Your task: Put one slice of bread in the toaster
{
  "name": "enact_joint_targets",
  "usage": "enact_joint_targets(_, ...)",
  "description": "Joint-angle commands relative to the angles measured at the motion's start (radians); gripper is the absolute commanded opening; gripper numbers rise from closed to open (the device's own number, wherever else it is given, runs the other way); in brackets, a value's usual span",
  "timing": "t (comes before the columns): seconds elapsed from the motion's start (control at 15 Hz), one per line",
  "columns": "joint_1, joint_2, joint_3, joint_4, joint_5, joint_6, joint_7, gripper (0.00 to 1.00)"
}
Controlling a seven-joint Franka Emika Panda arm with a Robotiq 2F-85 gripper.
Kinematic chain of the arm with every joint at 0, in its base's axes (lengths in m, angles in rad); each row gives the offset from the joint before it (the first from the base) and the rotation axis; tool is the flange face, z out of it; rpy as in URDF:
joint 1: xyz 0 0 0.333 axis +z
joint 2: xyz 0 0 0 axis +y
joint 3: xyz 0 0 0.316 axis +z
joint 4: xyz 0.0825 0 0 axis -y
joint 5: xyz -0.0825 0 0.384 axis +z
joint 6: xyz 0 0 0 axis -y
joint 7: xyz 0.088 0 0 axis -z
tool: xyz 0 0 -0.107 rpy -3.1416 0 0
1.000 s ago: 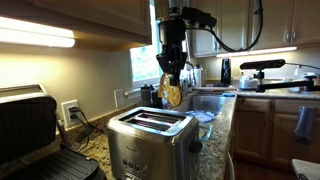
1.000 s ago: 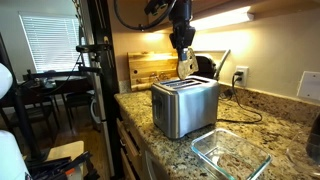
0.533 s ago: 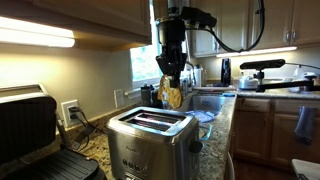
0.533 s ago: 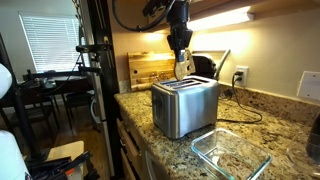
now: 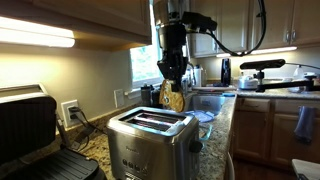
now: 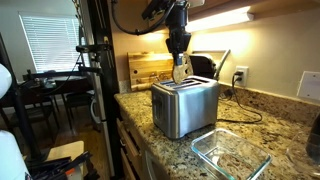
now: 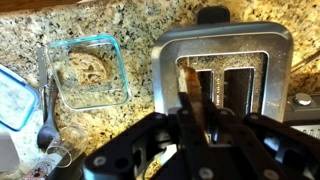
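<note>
Next, my gripper shifts wallward, lowers and releases. The toaster slot nearer the glass container (image 5: pixel 160 117) lies below it toward the outlet wall, the slice still above the slot.
The brushed steel toaster (image 5: pixel 150 140) stands on the granite counter, with two dark top slots; it shows in both exterior views (image 6: pixel 184 105) and in the wrist view (image 7: pixel 225 60). My gripper (image 5: pixel 172 82) hangs above the toaster and is shut on a slice of bread (image 5: pixel 172 97) held upright on edge. The slice (image 6: pixel 180 70) hangs just above the toaster top, apart from it. In the wrist view the slice (image 7: pixel 192 95) sits edge-on between the fingers (image 7: pixel 195 125), over the slots.
A black contact grill (image 5: pixel 35 135) stands open beside the toaster. A glass dish (image 6: pixel 230 152) sits on the counter and holds more bread. A wooden board (image 6: pixel 150 70) leans on the back wall. A power cord (image 6: pixel 240 105) runs to the outlet.
The gripper with the bread slice has moved down a little toward the toaster over the last second. Nothing else moved.
</note>
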Motion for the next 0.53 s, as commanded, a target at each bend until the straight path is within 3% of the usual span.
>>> enact_joint_targets(0.0, 0.014, 0.005, -0.001, -0.002, -0.005, -0.022, 0.028, 0.07)
enact_joint_targets(0.47, 0.023, 0.059, 0.003, 0.024, -0.01, -0.029, 0.036, 0.07)
